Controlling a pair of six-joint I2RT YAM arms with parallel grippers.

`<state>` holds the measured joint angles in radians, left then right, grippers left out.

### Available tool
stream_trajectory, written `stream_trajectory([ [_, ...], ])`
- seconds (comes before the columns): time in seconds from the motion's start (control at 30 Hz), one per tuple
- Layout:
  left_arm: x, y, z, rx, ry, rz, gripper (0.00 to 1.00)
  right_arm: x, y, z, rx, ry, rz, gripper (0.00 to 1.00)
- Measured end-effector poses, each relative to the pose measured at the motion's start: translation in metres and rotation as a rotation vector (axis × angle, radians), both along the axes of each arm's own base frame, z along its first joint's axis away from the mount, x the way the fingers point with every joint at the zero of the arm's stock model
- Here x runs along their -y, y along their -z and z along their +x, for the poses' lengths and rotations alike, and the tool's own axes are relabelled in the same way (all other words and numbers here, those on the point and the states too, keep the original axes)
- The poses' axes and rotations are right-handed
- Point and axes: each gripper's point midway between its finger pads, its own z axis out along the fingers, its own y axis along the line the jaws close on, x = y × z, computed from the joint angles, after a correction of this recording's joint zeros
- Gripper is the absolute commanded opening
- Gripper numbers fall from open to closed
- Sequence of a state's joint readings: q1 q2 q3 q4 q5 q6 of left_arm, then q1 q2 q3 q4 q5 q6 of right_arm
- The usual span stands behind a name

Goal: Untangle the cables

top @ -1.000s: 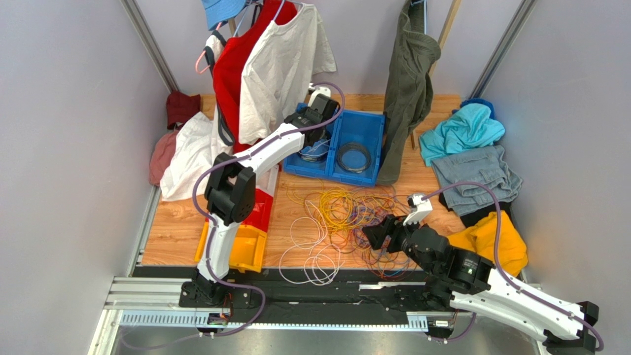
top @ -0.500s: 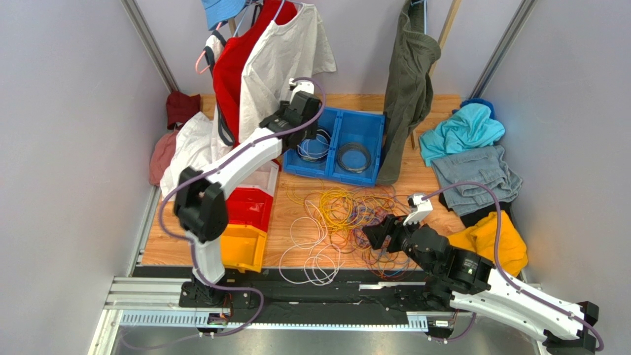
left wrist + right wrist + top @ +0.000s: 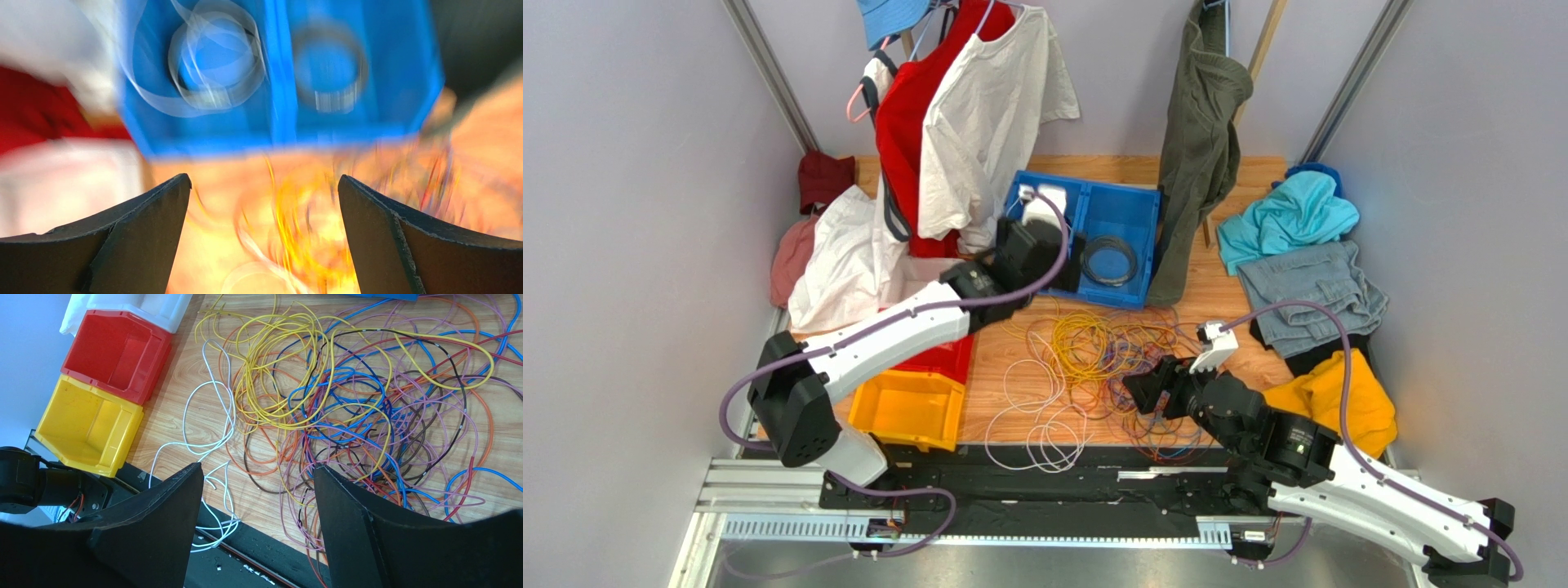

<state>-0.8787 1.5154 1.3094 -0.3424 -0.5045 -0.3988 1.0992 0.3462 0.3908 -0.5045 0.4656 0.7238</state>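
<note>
My left gripper comes back from the blue bin point(image 3: 1136, 208) and down onto the white cable's far part next, since that cable lies mostly loose beside the yellow cable pieces.
The cables point(image 3: 1100, 355) lie in a tangled heap of yellow, orange, blue, purple and red strands point(image 3: 344, 404) on the wooden table. A white cable point(image 3: 215, 422) loops loose at the heap's left. My left gripper point(image 3: 1063, 260) hangs open and empty over the heap's far edge, just in front of the blue bin point(image 3: 1136, 208). Its view is blurred: yellow strands point(image 3: 294, 233) show below the left gripper point(image 3: 263, 179). My right gripper point(image 3: 1143, 390) is open above the heap's near side. In the right wrist view nothing lies between the right gripper's point(image 3: 258, 467) fingers.
The blue bin point(image 3: 276, 128) holds a white coil point(image 3: 215, 61) on its left and a dark ring point(image 3: 328, 67) on its right. Red point(image 3: 116, 355) and yellow point(image 3: 86, 422) bins stand left of the heap. Clothes hang behind point(image 3: 977, 110) and lie on the right point(image 3: 1284, 221). A black rail point(image 3: 1075, 472) borders the near edge.
My left gripper opened, left the white coil in the blue bin's left compartment and drew back toward the heap. Its elbow swung down to the left. The right arm stayed still.
</note>
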Motion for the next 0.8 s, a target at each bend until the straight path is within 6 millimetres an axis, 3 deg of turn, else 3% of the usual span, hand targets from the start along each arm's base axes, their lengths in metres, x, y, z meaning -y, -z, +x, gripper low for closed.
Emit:
stream_trajectory([
  [0.17,0.004,0.103,-0.080,-0.181,0.095,0.059,0.93,-0.001,0.000,-0.001,-0.006,-0.001,0.010,0.70],
  [0.3,-0.027,0.149,-0.117,-0.258,0.071,0.026,0.91,0.000,0.000,-0.001,-0.009,-0.001,0.010,0.70],
  [0.43,-0.037,0.146,-0.122,-0.232,0.038,-0.097,0.90,-0.001,0.001,-0.001,-0.012,-0.003,0.009,0.70],
  [0.6,-0.013,0.133,-0.113,-0.194,0.058,-0.218,0.89,-0.004,0.007,-0.002,-0.028,-0.008,-0.012,0.70],
  [0.7,-0.001,0.142,-0.111,-0.208,0.069,-0.237,0.85,-0.005,0.009,-0.002,-0.035,-0.012,-0.018,0.70],
  [0.8,0.006,0.158,-0.110,-0.237,0.072,-0.222,0.74,-0.005,0.009,-0.002,-0.037,-0.012,-0.016,0.70],
])
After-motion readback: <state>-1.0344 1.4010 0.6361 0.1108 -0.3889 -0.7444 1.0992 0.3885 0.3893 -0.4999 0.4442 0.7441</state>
